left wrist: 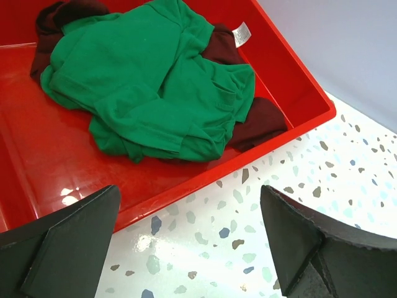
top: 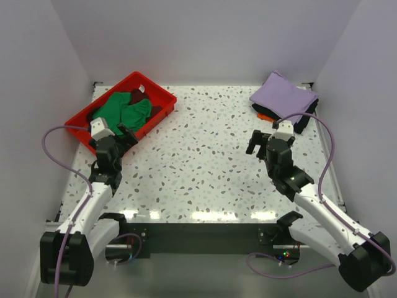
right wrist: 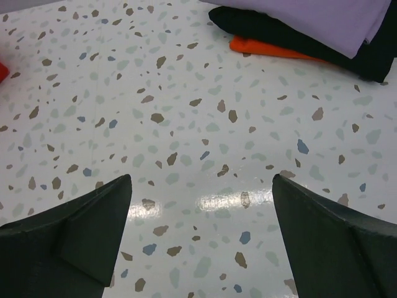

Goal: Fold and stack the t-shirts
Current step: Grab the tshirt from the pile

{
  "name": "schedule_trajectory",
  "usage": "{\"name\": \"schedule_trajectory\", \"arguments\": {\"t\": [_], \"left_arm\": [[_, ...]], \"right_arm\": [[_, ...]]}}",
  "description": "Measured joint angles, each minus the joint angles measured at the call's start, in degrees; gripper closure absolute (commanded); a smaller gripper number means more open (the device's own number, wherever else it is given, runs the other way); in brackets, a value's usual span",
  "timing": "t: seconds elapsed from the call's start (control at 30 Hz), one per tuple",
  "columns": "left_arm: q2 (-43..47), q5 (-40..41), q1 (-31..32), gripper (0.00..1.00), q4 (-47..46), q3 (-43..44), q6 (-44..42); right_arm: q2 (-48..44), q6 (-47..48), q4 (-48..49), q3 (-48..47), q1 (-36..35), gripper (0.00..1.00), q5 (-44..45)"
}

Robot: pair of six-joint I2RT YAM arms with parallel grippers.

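The green t-shirt's near part is outward of my left gripper and lower, so I should move the gripper outward over the tray's near rim and down onto it next.
A crumpled bright green t-shirt [top: 124,112] [left wrist: 155,81] lies in the red tray [top: 162,93], on top of a dark maroon t-shirt [left wrist: 260,121] that has a white label [left wrist: 242,34]. My left gripper [top: 126,133] [left wrist: 189,214] hangs open just outside the tray's near rim [left wrist: 248,155], holding nothing. At the back right is a folded stack: a lavender t-shirt [top: 284,94] [right wrist: 322,18] on a black one [right wrist: 273,25] on an orange one [right wrist: 267,48]. My right gripper [top: 263,141] [right wrist: 201,198] stands open over bare table, short of the stack.
The speckled white table [top: 205,155] is walled in at the left, back and right. The red tray sits at an angle in the back left corner. The arm bases and their purple cables [top: 53,133] are at the near edge.
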State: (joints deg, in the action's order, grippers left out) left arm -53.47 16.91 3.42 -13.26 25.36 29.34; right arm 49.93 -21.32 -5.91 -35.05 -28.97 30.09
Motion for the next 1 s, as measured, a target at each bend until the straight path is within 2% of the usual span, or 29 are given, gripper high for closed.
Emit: {"name": "schedule_trajectory", "arguments": {"t": [0.3,0.5,0.67,0.83,1.0], "left_arm": [[-0.8,1.4,0.0,0.0,0.6,0.3,0.0],[-5.7,1.5,0.0,0.0,1.0,4.0,-1.8],[-17.2,1.2,-0.5,0.0,4.0,14.9,-5.2],[-30.8,-2.8,-5.2,0.0,4.9,25.8,-6.5],[-43.9,-0.2,-7.5,0.02,9.8,35.5,-6.4]], "right_arm": [[-2.0,0.0,0.3,1.4,0.0,0.01,2.1],[-1.9,1.1,1.3,1.4,0.0,0.01,2.4],[-1.9,1.1,1.7,1.4,0.0,0.01,3.3],[-1.9,0.8,1.9,1.4,0.0,0.02,3.5],[-2.7,0.7,1.9,1.4,0.0,0.01,3.5]]}}
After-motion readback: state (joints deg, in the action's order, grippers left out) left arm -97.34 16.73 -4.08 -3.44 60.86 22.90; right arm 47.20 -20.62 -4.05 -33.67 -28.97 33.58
